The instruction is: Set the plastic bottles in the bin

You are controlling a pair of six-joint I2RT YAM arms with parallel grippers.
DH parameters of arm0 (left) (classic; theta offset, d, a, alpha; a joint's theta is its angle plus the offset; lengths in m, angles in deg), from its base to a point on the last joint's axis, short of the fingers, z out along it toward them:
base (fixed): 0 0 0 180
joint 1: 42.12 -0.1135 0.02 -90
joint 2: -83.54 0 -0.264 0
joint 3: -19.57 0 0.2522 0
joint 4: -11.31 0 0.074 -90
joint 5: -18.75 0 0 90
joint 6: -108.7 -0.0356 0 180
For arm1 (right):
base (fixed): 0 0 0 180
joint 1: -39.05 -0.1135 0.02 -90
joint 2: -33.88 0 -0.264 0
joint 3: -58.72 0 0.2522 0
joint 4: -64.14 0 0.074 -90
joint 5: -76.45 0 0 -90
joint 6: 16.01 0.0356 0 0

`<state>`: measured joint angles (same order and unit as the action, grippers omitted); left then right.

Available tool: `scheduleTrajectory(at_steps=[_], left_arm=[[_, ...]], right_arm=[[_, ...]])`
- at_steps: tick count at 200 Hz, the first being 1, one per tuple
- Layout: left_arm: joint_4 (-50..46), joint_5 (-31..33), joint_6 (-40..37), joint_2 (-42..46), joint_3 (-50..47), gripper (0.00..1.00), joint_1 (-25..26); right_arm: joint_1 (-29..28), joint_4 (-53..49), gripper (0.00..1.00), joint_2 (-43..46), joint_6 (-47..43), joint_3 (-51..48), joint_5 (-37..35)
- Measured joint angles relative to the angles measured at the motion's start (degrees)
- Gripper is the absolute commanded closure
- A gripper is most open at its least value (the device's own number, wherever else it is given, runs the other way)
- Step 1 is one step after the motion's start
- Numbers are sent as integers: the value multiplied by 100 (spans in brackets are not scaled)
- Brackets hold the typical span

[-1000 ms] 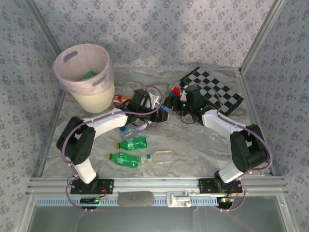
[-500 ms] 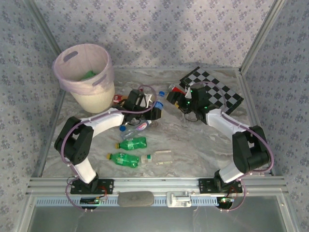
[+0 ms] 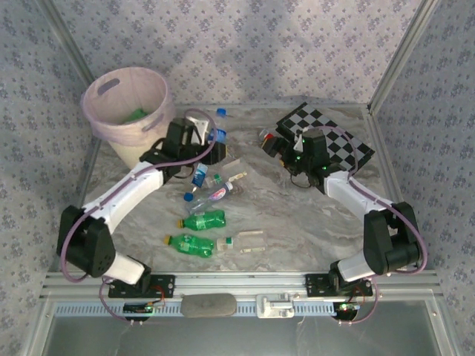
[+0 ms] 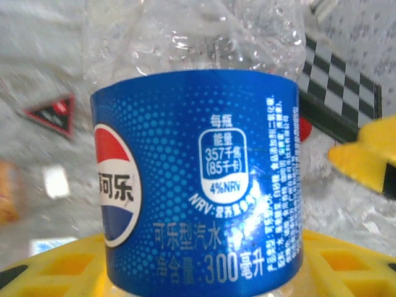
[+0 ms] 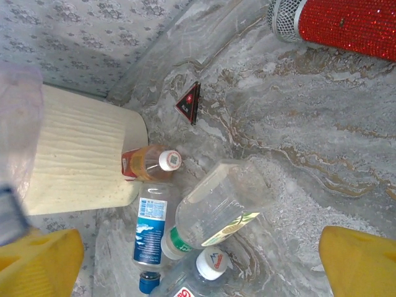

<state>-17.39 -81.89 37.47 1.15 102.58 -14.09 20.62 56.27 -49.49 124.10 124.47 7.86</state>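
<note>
My left gripper swings the clear bottle across the pink bin's rim next, away from the chessboard, before releasing it inside.
My left gripper is shut on a clear bottle with a blue label, held upright just right of the pale pink bin; its blue cap points up. The yellow fingers clamp the bottle's lower part. My right gripper stands open and empty near the chessboard. Below it lie a red-labelled bottle against the bin, a blue-labelled bottle, a big clear bottle and a white-capped one. Two green bottles lie nearer the arms.
The chessboard lies at the back right. A red glitter bar and a small red-and-black triangle rest on the marble. Another clear bottle lies near the front. Patterned walls close in the table's back and sides.
The right gripper opened and drew back toward the chessboard. The left arm swung left toward the bin, carrying the blue-labelled bottle upward with it.
</note>
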Motion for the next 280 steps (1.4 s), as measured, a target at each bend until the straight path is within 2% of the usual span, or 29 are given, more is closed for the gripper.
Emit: scheduleTrajectory(at_steps=[39, 74, 136, 161, 255, 267, 280], left_arm=[[-306, 457, -411, 570, 522, 52, -494], [-551, 876, -660, 872, 938, 50, -1137], [-1023, 1150, -782, 774, 1622, 49, -2573], [-1152, 1132, -756, 533, 1803, 48, -2962], [-1845, 960, -756, -695, 2474, 44, -3270], [-1851, 933, -761, -737, 2507, 40, -3285], [-1867, 892, -737, -774, 2559, 30, -3298]], right_arm=[[-155, 46, 1, -101, 0, -2, -17], [-197, 48, 1, -256, -2, -2, -13], [-197, 35, 1, -280, -4, -2, 48], [-195, -26, 1, -278, -39, 0, 48], [-190, -367, 1, -94, -251, 0, -4], [-190, -422, 1, -44, -289, 0, -26], [-190, -450, 1, 7, -326, 0, -68]])
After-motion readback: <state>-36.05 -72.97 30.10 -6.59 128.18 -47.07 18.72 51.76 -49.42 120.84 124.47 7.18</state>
